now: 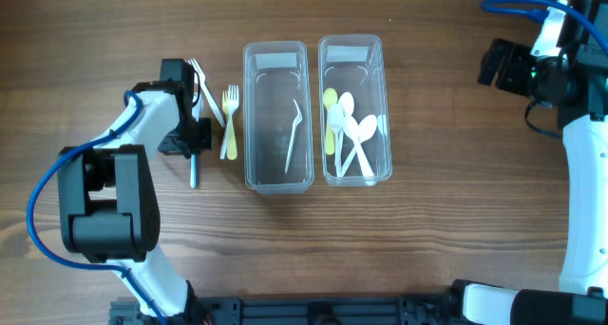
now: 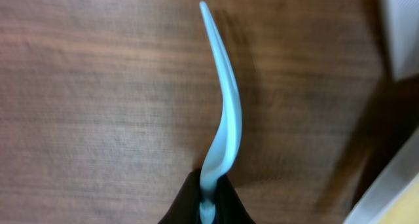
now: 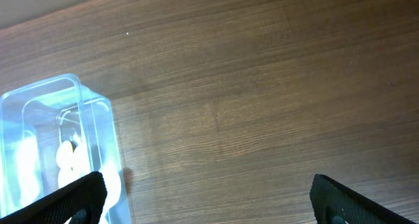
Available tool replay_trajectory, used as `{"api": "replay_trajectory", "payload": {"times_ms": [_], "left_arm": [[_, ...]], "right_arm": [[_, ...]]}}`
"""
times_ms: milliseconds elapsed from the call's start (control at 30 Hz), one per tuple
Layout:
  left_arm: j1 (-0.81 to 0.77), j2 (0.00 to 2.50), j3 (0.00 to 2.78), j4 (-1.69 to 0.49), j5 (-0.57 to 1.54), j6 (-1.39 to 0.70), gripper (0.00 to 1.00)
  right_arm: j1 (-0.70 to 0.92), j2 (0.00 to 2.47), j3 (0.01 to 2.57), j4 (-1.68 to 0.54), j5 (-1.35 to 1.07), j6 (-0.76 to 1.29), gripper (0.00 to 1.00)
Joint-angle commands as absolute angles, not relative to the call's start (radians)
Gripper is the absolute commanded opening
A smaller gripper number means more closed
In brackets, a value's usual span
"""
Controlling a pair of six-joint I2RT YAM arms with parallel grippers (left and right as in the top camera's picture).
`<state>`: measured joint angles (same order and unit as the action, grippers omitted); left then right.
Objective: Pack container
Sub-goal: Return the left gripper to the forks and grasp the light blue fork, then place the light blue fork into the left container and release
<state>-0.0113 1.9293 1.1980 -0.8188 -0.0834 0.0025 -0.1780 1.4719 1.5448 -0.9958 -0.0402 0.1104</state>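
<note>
My left gripper holds the pale plastic utensil and will go up, cross over the forks, then go down inside the container with one white utensil (image 1: 295, 135) and let go, as the top of the container is open.
Two clear containers stand side by side. The left container (image 1: 277, 116) holds one white utensil (image 1: 295, 135). The right container (image 1: 354, 111) holds several white and yellow spoons (image 1: 347, 125) and also shows in the right wrist view (image 3: 59, 139). My left gripper (image 2: 208, 207) is shut on a pale plastic utensil (image 2: 226, 112), seen edge-on and curving away above the wood. In the overhead view it (image 1: 193, 163) is left of the containers. My right gripper (image 3: 209, 201) is open and empty, at the far right (image 1: 494, 64).
A white fork (image 1: 202, 89) and a yellow fork (image 1: 229, 124) lie on the table between my left gripper and the left container. Parts of white and yellow forks show at the right of the left wrist view.
</note>
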Motion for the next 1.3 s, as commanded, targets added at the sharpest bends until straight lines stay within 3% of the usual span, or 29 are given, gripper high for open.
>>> {"api": "replay_trajectory", "payload": {"times_ms": [0, 167, 367, 533, 767, 900, 933, 967, 1000, 1033, 1100, 1133, 1267], "left_arm": [[-0.009, 1.874, 1.263, -0.897, -0.068, -0.014, 0.04], [-0.079, 1.678, 1.468, -1.104, -0.014, -0.065, 0.04], [-0.330, 1.544, 1.500, -1.009, 0.010, -0.196, 0.04], [-0.480, 1.691, 1.489, -0.884, -0.046, -0.309, 0.04], [-0.498, 1.966, 1.490, -0.818, 0.015, -0.322, 0.13], [-0.497, 1.942, 1.514, -0.839, 0.015, -0.323, 0.40], [-0.495, 1.915, 1.538, -0.858, 0.015, -0.322, 0.61], [-0.493, 1.893, 1.556, -0.872, 0.014, -0.322, 0.73], [-0.490, 1.867, 1.575, -0.886, 0.014, -0.316, 0.76], [-0.485, 1.838, 1.586, -0.895, 0.014, -0.300, 0.70], [-0.467, 1.777, 1.589, -0.895, -0.038, -0.260, 0.47], [-0.446, 1.747, 1.589, -0.894, -0.115, -0.276, 0.43], [-0.344, 1.734, 1.589, -0.893, -0.219, -0.465, 0.49]], "right_arm": [[-0.179, 1.482, 1.546, -0.995, -0.033, 0.105, 1.00], [-0.179, 1.482, 1.546, -0.995, -0.033, 0.104, 0.99], [-0.179, 1.482, 1.546, -0.995, -0.033, 0.105, 1.00], [-0.179, 1.482, 1.546, -0.995, -0.033, 0.105, 0.99], [-0.179, 1.482, 1.546, -0.995, -0.033, 0.105, 1.00], [-0.179, 1.482, 1.546, -0.995, -0.033, 0.105, 1.00], [-0.179, 1.482, 1.546, -0.995, -0.033, 0.105, 1.00], [-0.179, 1.482, 1.546, -0.995, -0.033, 0.105, 1.00], [-0.179, 1.482, 1.546, -0.995, -0.033, 0.105, 0.99], [-0.179, 1.482, 1.546, -0.995, -0.033, 0.105, 1.00], [-0.179, 1.482, 1.546, -0.995, -0.033, 0.105, 1.00], [-0.179, 1.482, 1.546, -0.995, -0.033, 0.105, 1.00], [-0.179, 1.482, 1.546, -0.995, -0.033, 0.105, 1.00]]}}
